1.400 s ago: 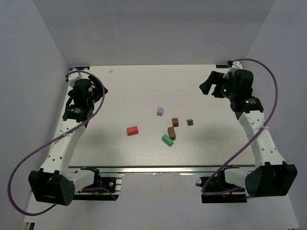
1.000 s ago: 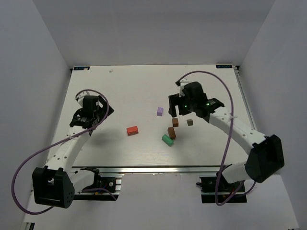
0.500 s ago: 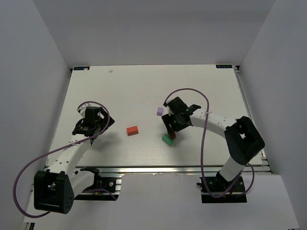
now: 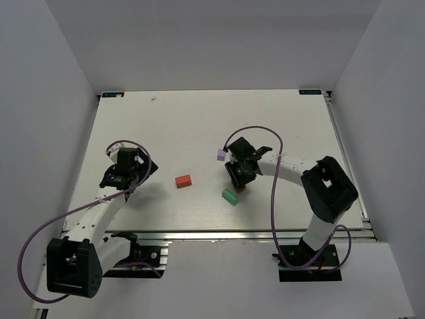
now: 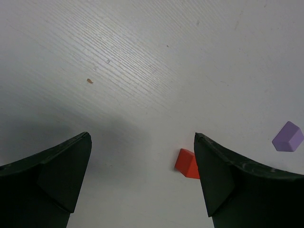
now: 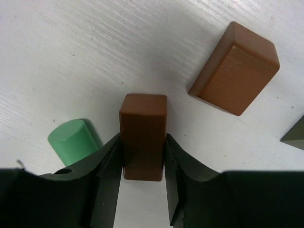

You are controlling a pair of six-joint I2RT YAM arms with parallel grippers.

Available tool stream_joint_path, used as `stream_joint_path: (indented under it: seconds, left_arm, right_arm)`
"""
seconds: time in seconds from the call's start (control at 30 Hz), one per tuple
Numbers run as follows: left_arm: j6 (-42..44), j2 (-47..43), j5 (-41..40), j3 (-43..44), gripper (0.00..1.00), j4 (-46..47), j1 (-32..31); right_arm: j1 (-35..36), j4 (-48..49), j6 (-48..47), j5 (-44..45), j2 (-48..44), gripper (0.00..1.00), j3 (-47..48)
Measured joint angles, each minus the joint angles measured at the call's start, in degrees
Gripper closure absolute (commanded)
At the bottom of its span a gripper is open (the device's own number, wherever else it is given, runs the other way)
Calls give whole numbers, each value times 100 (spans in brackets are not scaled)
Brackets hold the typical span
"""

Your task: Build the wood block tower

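Observation:
My right gripper needs to lift past the green block first. Then it needs to lower to get to the red-orange block's near side.
My right gripper (image 6: 142, 154) is shut on a brown oblong block (image 6: 142, 128), which stands out past the fingertips just over the table. A green block (image 6: 71, 140) lies close on its left. A second, larger brown block (image 6: 235, 69) lies ahead to the right, and a dark grey-brown block (image 6: 295, 137) shows at the frame's edge. From above, the right gripper (image 4: 238, 178) sits between the lilac block (image 4: 221, 154) and the green block (image 4: 230, 196). My left gripper (image 5: 142, 137) is open over bare table, with the red-orange block (image 5: 186, 164) beside its right finger.
The lilac block (image 5: 288, 137) lies alone, farther to the right in the left wrist view. The white table (image 4: 172, 119) is walled by grey panels at the left, back and right. Purple cables loop beside both arms.
My right arm has swung in from the far right corner to the cluster of blocks, and its jaws have shut on the brown block. The left arm has drawn nearer and now holds still.

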Motion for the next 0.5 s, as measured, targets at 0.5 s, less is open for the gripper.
stream_joint_path:
  seconds: [0.5]
  left_arm:
    - [-42, 107, 2, -2, 2, 153, 0]
  right_arm:
    - [699, 114, -3499, -1099, -109, 100, 966]
